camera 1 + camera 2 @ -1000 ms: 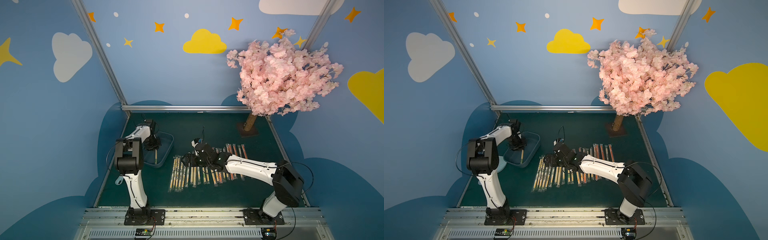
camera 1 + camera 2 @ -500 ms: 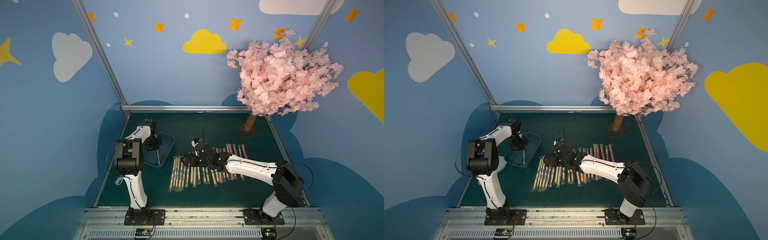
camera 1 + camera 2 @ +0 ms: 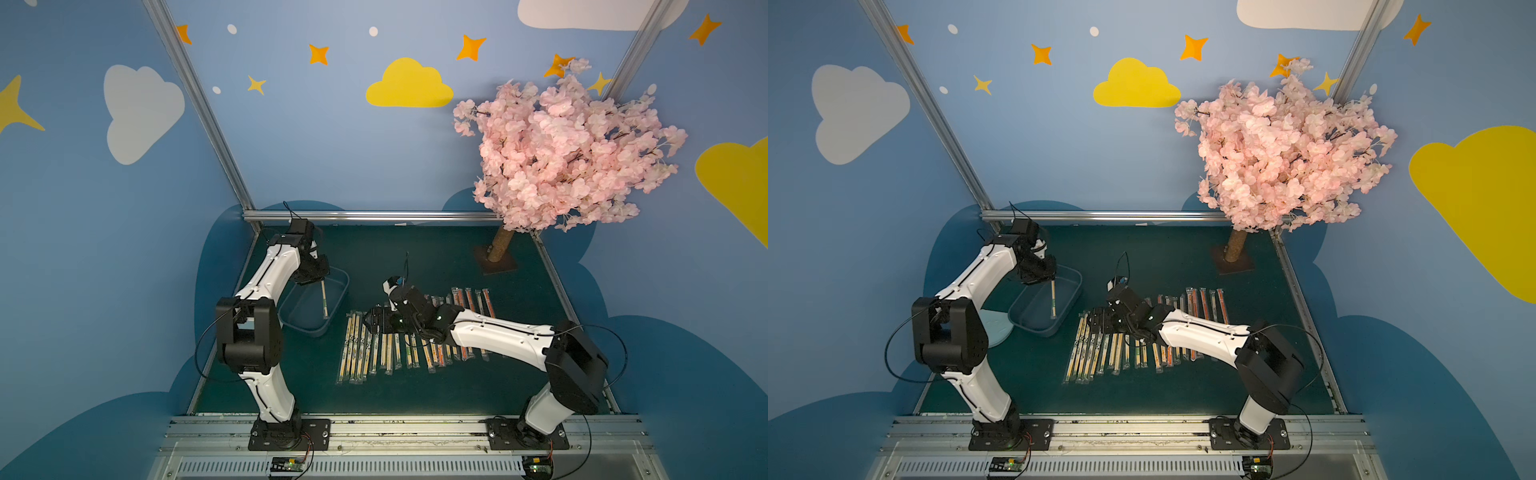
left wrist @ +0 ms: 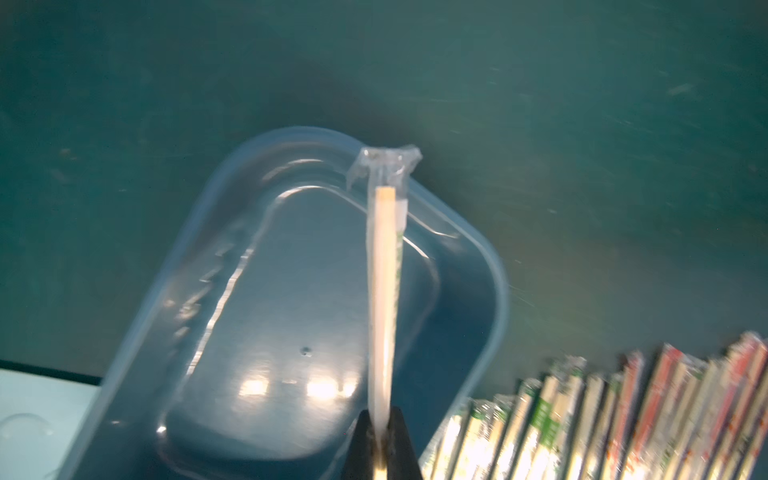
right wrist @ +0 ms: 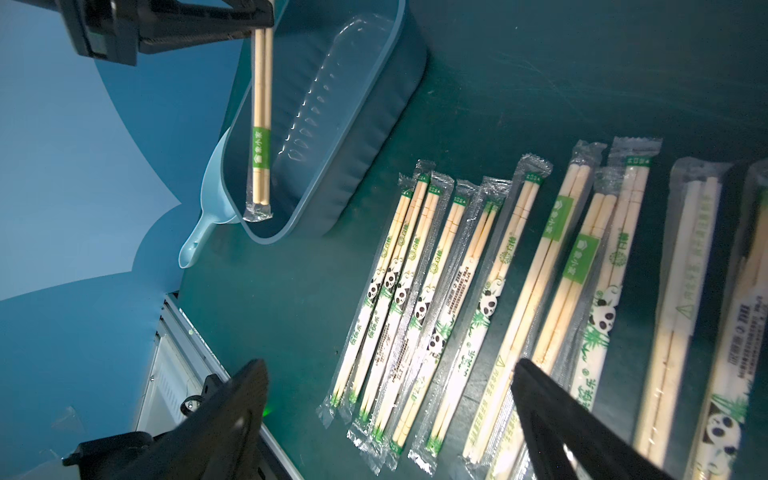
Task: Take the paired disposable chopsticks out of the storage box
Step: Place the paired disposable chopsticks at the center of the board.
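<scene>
The row of sleeved pairs lies lower, past the box's rim, so my left gripper will next carry its pair over that rim, lower it there and release.
The storage box (image 3: 344,286) (image 3: 1077,283), a bluish clear tub, sits at the left of the green mat. My left gripper (image 3: 320,280) (image 3: 1052,279) (image 4: 381,432) is above it, shut on the top end of one of the paired disposable chopsticks (image 3: 324,300) (image 3: 1053,300) (image 4: 384,291) (image 5: 262,116). That pair hangs steeply, and its lower sleeve end is above the box's rim (image 5: 374,104). Nothing shows in the box (image 4: 494,282). Many more sleeved pairs (image 3: 415,338) (image 3: 1142,334) (image 5: 457,270) lie in a row on the mat. My right gripper (image 3: 370,325) (image 3: 1096,323) (image 5: 388,365) hovers open over the row's left part.
A pale blue scoop (image 5: 208,208) (image 3: 994,329) lies beside the box on its left. A pink blossom tree (image 3: 561,153) stands on a square base (image 3: 498,264) at the back right. Blue walls enclose the mat, and a metal rail (image 3: 374,428) runs along the front.
My left gripper has closed fully on the pair in the box and raised its far end, drifting slightly right. The right arm has not moved.
</scene>
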Motion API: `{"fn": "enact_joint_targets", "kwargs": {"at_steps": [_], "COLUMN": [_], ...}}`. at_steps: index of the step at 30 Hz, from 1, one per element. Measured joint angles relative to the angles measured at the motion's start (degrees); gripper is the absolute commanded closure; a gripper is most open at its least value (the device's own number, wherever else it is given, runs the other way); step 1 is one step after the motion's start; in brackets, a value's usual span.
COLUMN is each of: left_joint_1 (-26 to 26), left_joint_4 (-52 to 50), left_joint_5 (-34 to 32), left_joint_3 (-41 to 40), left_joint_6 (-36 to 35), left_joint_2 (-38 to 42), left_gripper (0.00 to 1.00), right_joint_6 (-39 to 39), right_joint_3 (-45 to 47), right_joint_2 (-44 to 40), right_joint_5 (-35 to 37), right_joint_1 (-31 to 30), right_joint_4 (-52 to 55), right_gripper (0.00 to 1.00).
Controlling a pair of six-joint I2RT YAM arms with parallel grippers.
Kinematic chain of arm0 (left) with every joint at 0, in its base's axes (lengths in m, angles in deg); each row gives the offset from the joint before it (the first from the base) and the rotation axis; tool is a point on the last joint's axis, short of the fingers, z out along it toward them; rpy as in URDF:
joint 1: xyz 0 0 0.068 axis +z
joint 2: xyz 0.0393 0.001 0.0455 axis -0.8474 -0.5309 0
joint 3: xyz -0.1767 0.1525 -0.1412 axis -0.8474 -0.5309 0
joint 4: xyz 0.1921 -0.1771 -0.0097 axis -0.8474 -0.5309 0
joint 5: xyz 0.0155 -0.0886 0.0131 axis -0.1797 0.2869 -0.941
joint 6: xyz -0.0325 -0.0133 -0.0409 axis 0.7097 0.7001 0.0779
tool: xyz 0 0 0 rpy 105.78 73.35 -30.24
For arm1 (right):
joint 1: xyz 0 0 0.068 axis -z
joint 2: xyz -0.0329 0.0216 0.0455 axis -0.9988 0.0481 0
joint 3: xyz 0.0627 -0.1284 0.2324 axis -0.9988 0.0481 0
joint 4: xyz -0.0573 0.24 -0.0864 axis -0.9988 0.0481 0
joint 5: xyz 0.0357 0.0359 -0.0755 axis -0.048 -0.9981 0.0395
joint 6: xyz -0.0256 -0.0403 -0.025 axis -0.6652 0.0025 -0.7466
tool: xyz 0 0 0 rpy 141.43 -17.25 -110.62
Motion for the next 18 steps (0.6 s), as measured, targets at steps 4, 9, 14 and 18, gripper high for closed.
{"fn": "enact_joint_targets", "kwargs": {"at_steps": [4,9,14,18], "left_joint_1": [-4.81,-10.91,-17.51,-22.03], "left_joint_4": [1.03,3.08,6.38,9.44], "left_joint_5": [0.55,1.68,1.88,1.70], "left_joint_3": [-3.65,-10.16,-15.10,-18.25], "left_joint_6": [1.38,4.48,8.35,10.95], "left_joint_2": [2.97,6.34,8.09,8.46], "left_gripper": [0.97,0.97,0.97,0.97], "right_joint_6": [0.35,0.79,1.11,0.96], "right_joint_3": [1.40,4.72,9.68,14.25], "right_joint_2": [-0.61,-2.75,-7.17,-12.07], "right_joint_5": [0.15,0.42,1.36,2.73], "right_joint_1": [0.61,2.29,4.94,7.65], "right_joint_4": [-0.07,-0.02,-0.04,-0.04], "right_gripper": [0.05,0.05,0.05,0.05]}}
